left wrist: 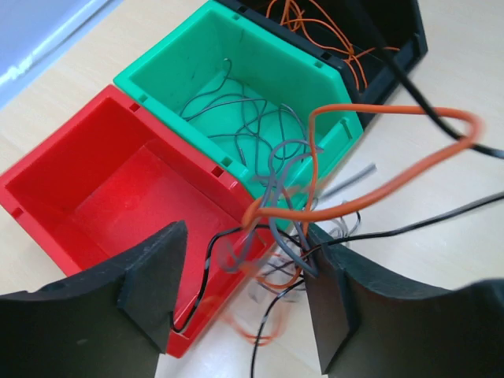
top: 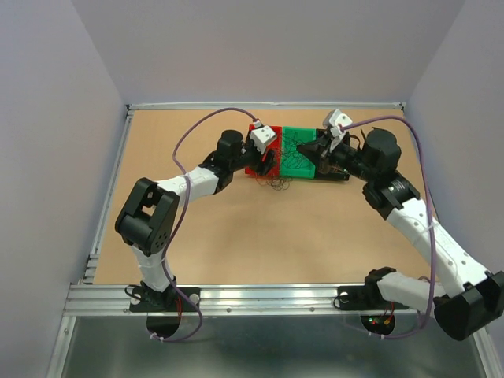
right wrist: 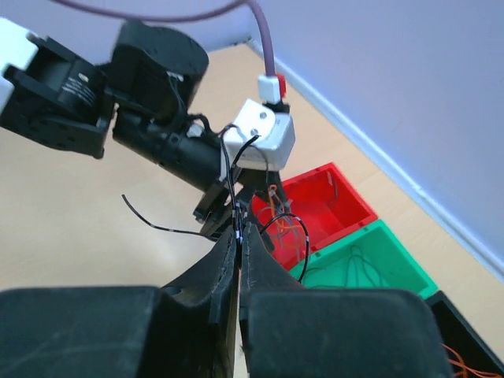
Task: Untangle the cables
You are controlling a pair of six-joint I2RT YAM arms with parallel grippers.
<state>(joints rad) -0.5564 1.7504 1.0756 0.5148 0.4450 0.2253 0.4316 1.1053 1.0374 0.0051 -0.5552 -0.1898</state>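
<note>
The red bin is empty, so next my right gripper needs to rise, go to the left in the top view and lower into it to release the black cable.
A tangle of thin orange, grey and black cables hangs and lies at the front corner of the red bin. My left gripper is open around it, the wires close against its right finger. A thick orange cable loops up above the tangle. My right gripper is shut on a thin black cable that runs up towards the left gripper's head. In the top view the left gripper is at the red bin and the right gripper over the green one, with loose cables on the table.
Three bins stand side by side at the back: red, green with grey wires inside, and black with orange wires. The two arms' heads are close together over the bins. Grey walls enclose the tan table.
</note>
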